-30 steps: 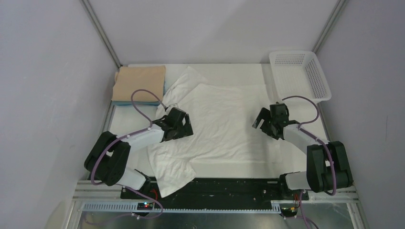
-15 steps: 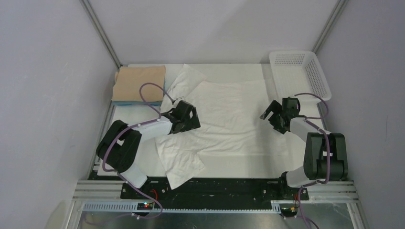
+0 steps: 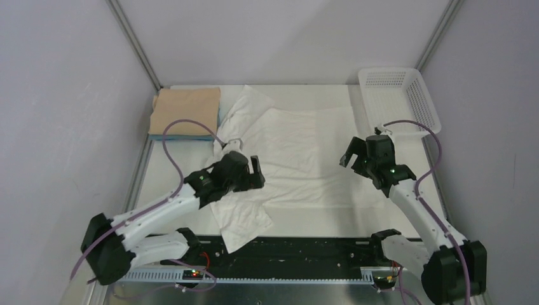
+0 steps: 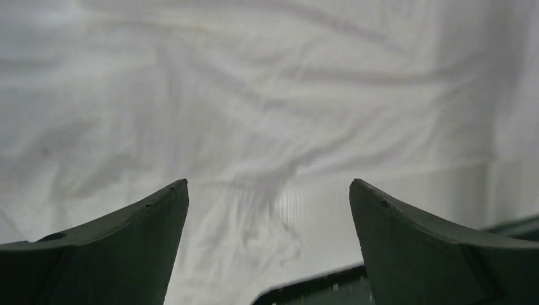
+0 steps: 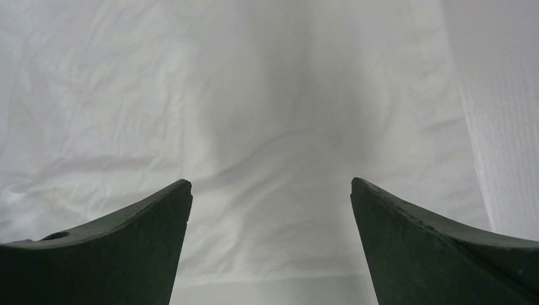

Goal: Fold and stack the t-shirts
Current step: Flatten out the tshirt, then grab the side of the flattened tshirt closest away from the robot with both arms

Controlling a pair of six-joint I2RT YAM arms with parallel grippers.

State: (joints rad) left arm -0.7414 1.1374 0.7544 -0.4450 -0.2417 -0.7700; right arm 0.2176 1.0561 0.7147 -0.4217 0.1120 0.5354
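The near sleeve's corner (image 3: pixel 232 246) hangs over the black bar, below and back from my left gripper, so my left gripper will move back and down onto it next.
A white wrinkly t-shirt (image 3: pixel 305 159) lies spread over the middle of the table, with one sleeve at the back left and one hanging over the near edge. It fills the left wrist view (image 4: pixel 267 95) and the right wrist view (image 5: pixel 254 95). A folded tan t-shirt (image 3: pixel 185 109) lies at the back left on a light blue t-shirt (image 3: pixel 181 136), of which only the edge shows. My left gripper (image 3: pixel 257 171) (image 4: pixel 268 190) is open and empty above the white shirt's left side. My right gripper (image 3: pixel 351 156) (image 5: pixel 271 187) is open and empty above its right edge.
A white perforated plastic basket (image 3: pixel 423 105) stands at the back right corner. A black rail (image 3: pixel 305 244) runs along the table's near edge, and its corner shows in the left wrist view (image 4: pixel 318 286). Grey walls close the sides and back.
Both arms have risen from the shirt with open jaws. The left gripper has moved mainly up. The white shirt shifted slightly toward the back early on, then stayed.
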